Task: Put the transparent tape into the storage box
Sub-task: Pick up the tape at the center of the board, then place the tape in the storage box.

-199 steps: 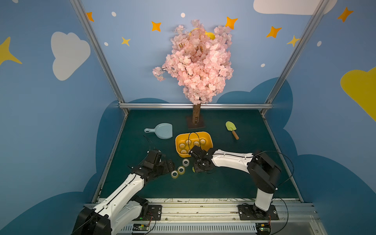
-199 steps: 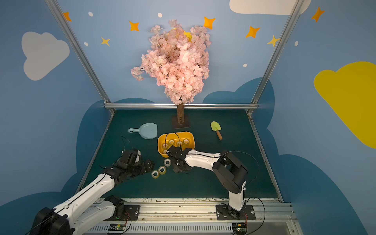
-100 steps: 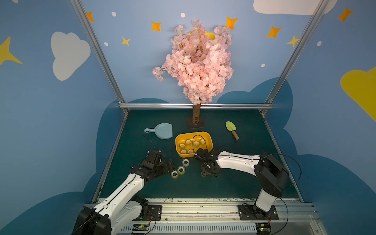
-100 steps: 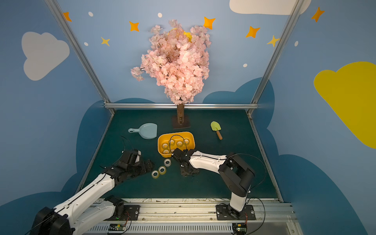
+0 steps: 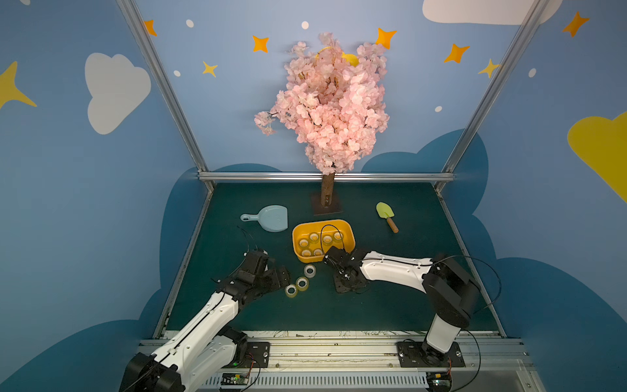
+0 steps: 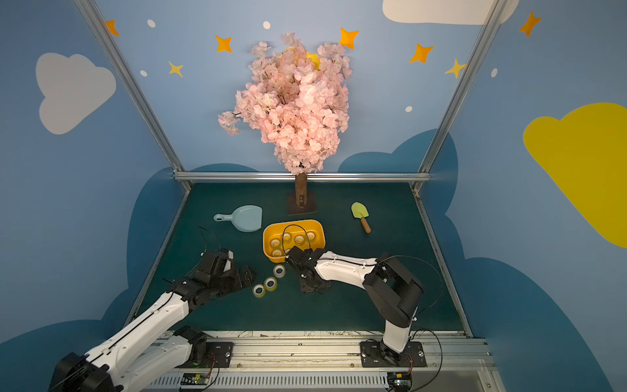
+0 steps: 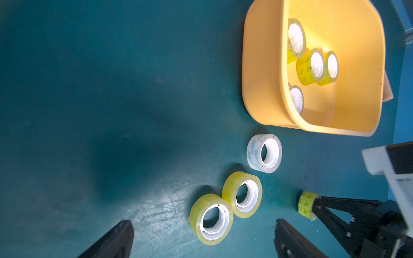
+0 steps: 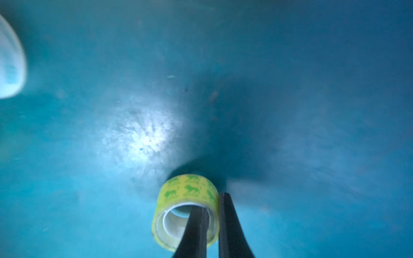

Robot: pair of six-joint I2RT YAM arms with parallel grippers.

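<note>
The inside of the storage box is outward, past the storage box's near side, so the right gripper should next lift the yellow-green tape roll outward over that side, lower it and let it go.
The orange-yellow storage box (image 5: 349,234) (image 6: 268,237) (image 7: 263,89) sits mid-mat with several tape rolls inside. My right gripper (image 8: 211,201) (image 5: 346,288) is shut on a yellow-green printed transparent tape roll (image 8: 185,192) (image 7: 306,204). One finger is in its core, the other outside its wall, low at the mat in front of the box. A whitish roll (image 5: 309,270) (image 7: 264,153) and two yellowish rolls (image 5: 301,283) (image 5: 290,291) (image 7: 242,194) lie loose on the mat. My left gripper (image 7: 203,234) (image 5: 283,276) is open just beside the nearest yellowish roll (image 7: 211,219).
A pale blue dustpan (image 5: 271,219) lies behind and left of the box. A green trowel (image 5: 386,215) lies at the back right. The pink tree's base (image 5: 327,203) stands behind the box. Metal frame rails border the mat.
My right gripper has moved to the right in front of the box and shut on the printed roll. The left arm has stayed put.
</note>
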